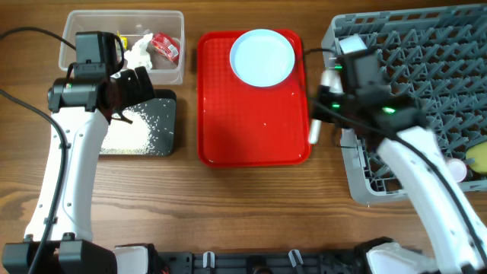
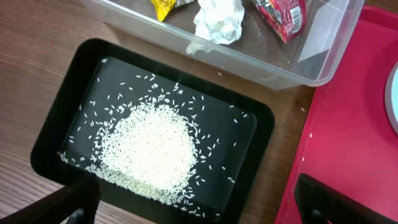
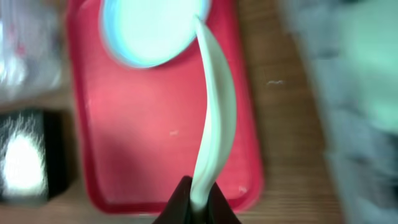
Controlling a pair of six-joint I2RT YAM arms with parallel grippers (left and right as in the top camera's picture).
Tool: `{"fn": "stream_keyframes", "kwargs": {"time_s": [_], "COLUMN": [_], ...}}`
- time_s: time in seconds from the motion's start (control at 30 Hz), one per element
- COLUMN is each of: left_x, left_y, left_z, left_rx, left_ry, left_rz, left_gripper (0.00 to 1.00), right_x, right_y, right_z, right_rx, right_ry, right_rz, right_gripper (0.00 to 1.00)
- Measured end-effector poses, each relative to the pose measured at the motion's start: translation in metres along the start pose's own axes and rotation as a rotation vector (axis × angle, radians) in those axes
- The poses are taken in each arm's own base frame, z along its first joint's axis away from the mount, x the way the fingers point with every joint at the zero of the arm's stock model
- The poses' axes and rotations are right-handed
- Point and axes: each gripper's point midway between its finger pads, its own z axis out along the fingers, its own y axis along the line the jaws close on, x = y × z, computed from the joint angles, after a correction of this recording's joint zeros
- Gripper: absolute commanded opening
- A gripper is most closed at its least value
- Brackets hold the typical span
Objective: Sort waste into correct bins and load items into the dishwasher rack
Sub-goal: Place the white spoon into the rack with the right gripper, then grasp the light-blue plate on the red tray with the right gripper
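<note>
My right gripper is holding the spoon (image 1: 313, 131) and will move back and to the right in the overhead view, then down to let go of it in the rack's near end (image 1: 393, 182), where slots are empty.
My right gripper (image 1: 323, 103) (image 3: 198, 202) is shut on the white spoon (image 1: 313, 131) (image 3: 214, 118) and holds it above the right edge of the red tray, beside the grey dishwasher rack (image 1: 426, 68). The pale blue plate (image 1: 262, 57) (image 3: 149, 28) lies on the red tray. My left gripper (image 1: 137, 84) (image 2: 199, 214) is open and empty above the black tray (image 1: 169, 99) (image 2: 56, 118), which holds a heap of rice (image 1: 133, 125) (image 2: 152, 146). The clear tub (image 1: 176, 72) (image 2: 323, 56) holds a yellow wrapper (image 2: 163, 6), a white napkin (image 1: 139, 52) (image 2: 217, 22) and a red wrapper (image 1: 163, 47) (image 2: 283, 15).
The flat red tray (image 1: 251, 122) (image 2: 348, 124) lies mid-table between the bins and the rack. A yellow cup (image 1: 479, 158) and a whitish cup (image 1: 455, 169) sit in the rack's near right corner. A few rice grains lie on the wood near the tub.
</note>
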Motion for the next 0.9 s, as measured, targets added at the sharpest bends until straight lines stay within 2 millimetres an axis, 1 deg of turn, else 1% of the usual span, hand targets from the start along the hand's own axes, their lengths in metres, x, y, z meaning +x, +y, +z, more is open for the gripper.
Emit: {"fn": "stream_keyframes", "kwargs": {"time_s": [0.03, 0.07, 0.13, 0.17, 0.23, 0.27, 0.33, 0.4, 0.43, 0.5, 0.53, 0.57, 0.6, 0.63, 0.77, 0.83, 0.9], "left_x": [0.0, 0.0, 0.0, 0.0, 0.0, 0.0, 0.0, 0.0, 0.0, 0.0, 0.0, 0.0, 0.0, 0.0, 0.0, 0.0, 0.0], "left_y": [0.0, 0.0, 0.0, 0.0, 0.0, 0.0, 0.0, 0.0, 0.0, 0.0, 0.0, 0.0, 0.0, 0.0, 0.0, 0.0, 0.0], "left_z": [0.0, 0.0, 0.0, 0.0, 0.0, 0.0, 0.0, 0.0, 0.0, 0.0, 0.0, 0.0, 0.0, 0.0, 0.0, 0.0, 0.0], "left_rx": [0.0, 0.0, 0.0, 0.0, 0.0, 0.0, 0.0, 0.0, 0.0, 0.0, 0.0, 0.0, 0.0, 0.0, 0.0, 0.0, 0.0], "left_ry": [0.0, 0.0, 0.0, 0.0, 0.0, 0.0, 0.0, 0.0, 0.0, 0.0, 0.0, 0.0, 0.0, 0.0, 0.0, 0.0, 0.0], "left_rz": [0.0, 0.0, 0.0, 0.0, 0.0, 0.0, 0.0, 0.0, 0.0, 0.0, 0.0, 0.0, 0.0, 0.0, 0.0, 0.0, 0.0], "left_gripper": [1.0, 1.0, 1.0, 1.0, 1.0, 1.0, 1.0, 1.0, 1.0, 1.0, 1.0, 1.0, 1.0, 1.0, 1.0, 1.0, 1.0], "right_x": [-0.006, -0.012, -0.019, -0.025, -0.031, -0.03, -0.019, 0.001, 0.011, 0.022, 0.035, 0.042, 0.046, 0.045, 0.033, 0.03, 0.008], "right_y": [-0.024, -0.044, -0.087, -0.123, -0.166, -0.194, -0.225, -0.256, -0.265, -0.272, -0.275, -0.276, -0.277, -0.278, -0.275, -0.268, -0.252], "right_z": [-0.014, -0.023, -0.035, -0.042, -0.054, -0.06, -0.062, -0.054, -0.045, -0.028, -0.015, -0.01, -0.007, -0.006, -0.003, -0.002, -0.01], "right_rx": [0.056, 0.1, 0.188, 0.255, 0.322, 0.366, 0.415, 0.463, 0.476, 0.48, 0.487, 0.491, 0.494, 0.493, 0.455, 0.409, 0.317], "right_ry": [-0.031, -0.057, -0.08, -0.099, -0.134, -0.148, -0.138, -0.104, -0.084, -0.067, -0.034, -0.018, -0.005, -0.012, -0.051, -0.041, -0.059], "right_rz": [0.063, 0.117, 0.229, 0.324, 0.439, 0.514, 0.597, 0.682, 0.705, 0.708, 0.721, 0.728, 0.738, 0.748, 0.738, 0.719, 0.64], "right_gripper": [0.04, 0.04, 0.04, 0.04, 0.04, 0.04, 0.04, 0.04, 0.04, 0.04, 0.13, 0.28, 0.41, 0.49, 0.51, 0.51, 0.51]}}
